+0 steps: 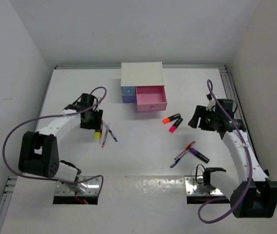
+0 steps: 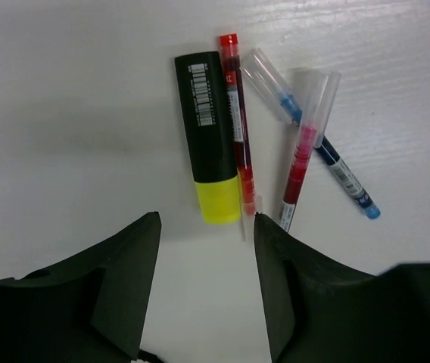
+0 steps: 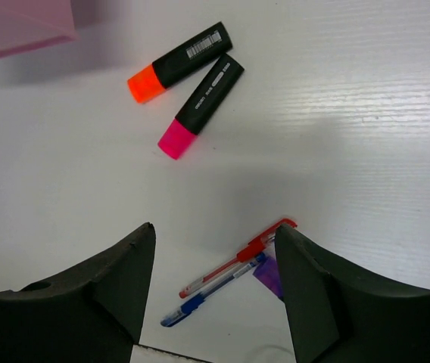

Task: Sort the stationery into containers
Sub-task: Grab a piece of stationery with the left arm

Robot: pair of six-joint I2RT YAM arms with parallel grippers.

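Observation:
My right gripper moves back and down next, turning to straddle the black body of the purple highlighter [image 1: 202,156], since that highlighter lies slanted on the tabletop.
The white cabinet [image 1: 141,73] stands at the back, its pink drawer [image 1: 151,99] pulled out; beside it sit the light-blue drawer [image 1: 128,89] and the periwinkle drawer [image 1: 128,98]. My left gripper [image 2: 207,221] is open just short of a yellow highlighter [image 2: 206,136], which has a red pen [image 2: 238,125] alongside, then a second red pen [image 2: 300,162] and a blue pen [image 2: 340,172]. My right gripper [image 3: 213,228] is open above the table, holding nothing. Ahead of it lie an orange highlighter [image 3: 181,62] and a pink highlighter [image 3: 202,106]. Beneath it are a red pen [image 3: 238,259], a blue pen [image 3: 211,291] and a purple highlighter [image 3: 269,274].
White walls close the table on the left, back and right. Two metal mounting plates [image 1: 77,187] [image 1: 202,185] lie at the near edge by the arm bases. A corner of the pink drawer [image 3: 18,23] shows in the right wrist view.

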